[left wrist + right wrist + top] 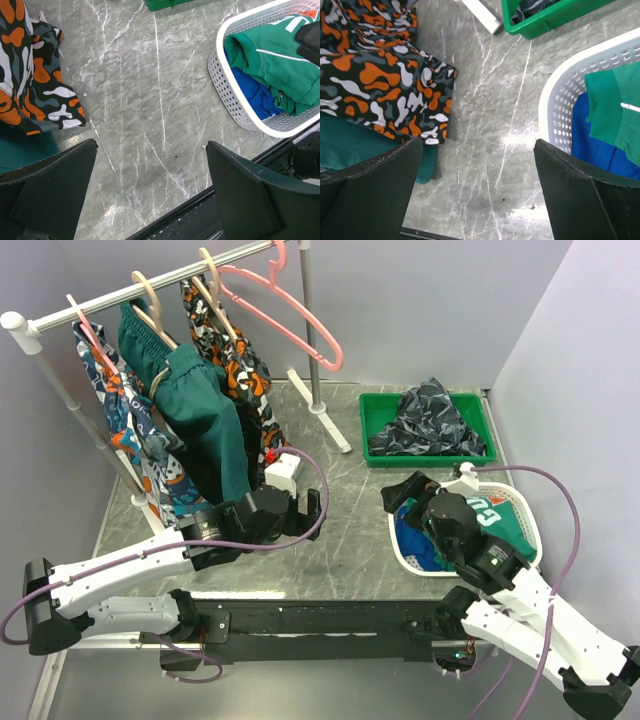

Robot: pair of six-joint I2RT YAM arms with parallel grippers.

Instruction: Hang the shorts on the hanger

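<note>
The camouflage shorts lie outward of my right gripper, crumpled in the green bin point(373, 412), so it needs to reach outward and down next onto the camouflage shorts' side farthest from the rack point(453, 415).
The dark camouflage shorts point(428, 420) lie crumpled in a green bin point(373, 412) at the back right; a corner of them shows in the right wrist view point(530, 7). The pink hanger point(292, 312) hangs empty at the right end of the clothes rail point(140, 288). My left gripper point(312, 510) is open and empty over the bare table, left of centre; in its wrist view point(152, 185) the jaws stand wide apart. My right gripper point(398, 495) is open and empty by the white basket point(530, 515), with wide jaws in its wrist view point(480, 190).
Dark green shorts point(205, 415) and orange-patterned shorts point(235, 355) hang on beige wooden hangers on the rail. Another patterned pair point(130, 430) hangs at the left. The white basket holds green and blue clothes point(270, 65). The rack's foot point(320, 410) lies beside the green bin.
</note>
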